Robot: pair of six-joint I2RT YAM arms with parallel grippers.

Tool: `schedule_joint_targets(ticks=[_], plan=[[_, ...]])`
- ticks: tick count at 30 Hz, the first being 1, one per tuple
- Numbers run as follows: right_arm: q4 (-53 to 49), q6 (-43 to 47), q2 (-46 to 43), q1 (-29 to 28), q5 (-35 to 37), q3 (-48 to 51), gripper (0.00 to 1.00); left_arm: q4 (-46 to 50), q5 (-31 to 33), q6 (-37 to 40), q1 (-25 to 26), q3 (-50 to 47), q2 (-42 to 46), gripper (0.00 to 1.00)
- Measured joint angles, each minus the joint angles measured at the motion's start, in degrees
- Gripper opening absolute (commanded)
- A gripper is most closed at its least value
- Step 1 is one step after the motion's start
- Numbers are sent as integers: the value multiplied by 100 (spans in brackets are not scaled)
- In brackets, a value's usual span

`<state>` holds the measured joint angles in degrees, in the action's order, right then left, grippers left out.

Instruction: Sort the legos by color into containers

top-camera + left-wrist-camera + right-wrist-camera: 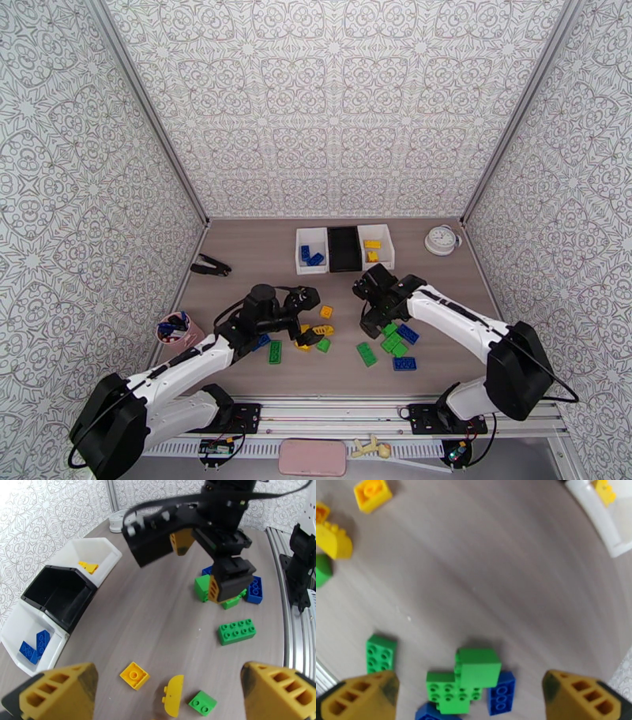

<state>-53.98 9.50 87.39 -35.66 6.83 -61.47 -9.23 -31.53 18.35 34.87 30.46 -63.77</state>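
My right gripper will move down next with its open fingers going past either side of the upright green lego, because it stands taller than the green legos beside it.
Three bins stand in a row at the back: a white bin [302,266] with two blue legos [33,647], a black bin [344,249], and a white bin [386,242] with yellow legos [87,566]. My left gripper [310,318] is open well above the table. A yellow square lego [134,675], a yellow curved lego [173,695] and a small green lego [202,703] lie below its fingers [63,689]. My right gripper [371,309] hangs open over a stack of green legos [474,673] and blue legos [501,693]. It holds nothing.
More loose legos lie near the front: a green one [275,351], a green one [366,353] and a blue one [404,363]. A pink cup [178,330] stands at the left, a black tool [212,267] at the back left, a round white clock [442,239] at the back right.
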Motion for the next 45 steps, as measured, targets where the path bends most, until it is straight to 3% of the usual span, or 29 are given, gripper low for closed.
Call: schedule_joint_targets(ticks=[6,12,26,31,37,45], plan=[[-308,107,643,120,37,-101,98,-7,-164,83,-24,-4,0,100],[-315,105,1174,286,59,-192,90,-4,-328,142,-142,-24,0,100],[-299,142,1543,417,42,-328,44,-4,-428,208,-166,-26,0,100],[-201,192,1449,422,37,-330,42,-20,-426,249,-168,-33,0,100],[306,138,717,463,-46,-330,40,-175,-396,179,-221,-107,0,100],[2371,-688,81,487,-295,-170,37,-490,-70,-61,-236,-181,0,100]])
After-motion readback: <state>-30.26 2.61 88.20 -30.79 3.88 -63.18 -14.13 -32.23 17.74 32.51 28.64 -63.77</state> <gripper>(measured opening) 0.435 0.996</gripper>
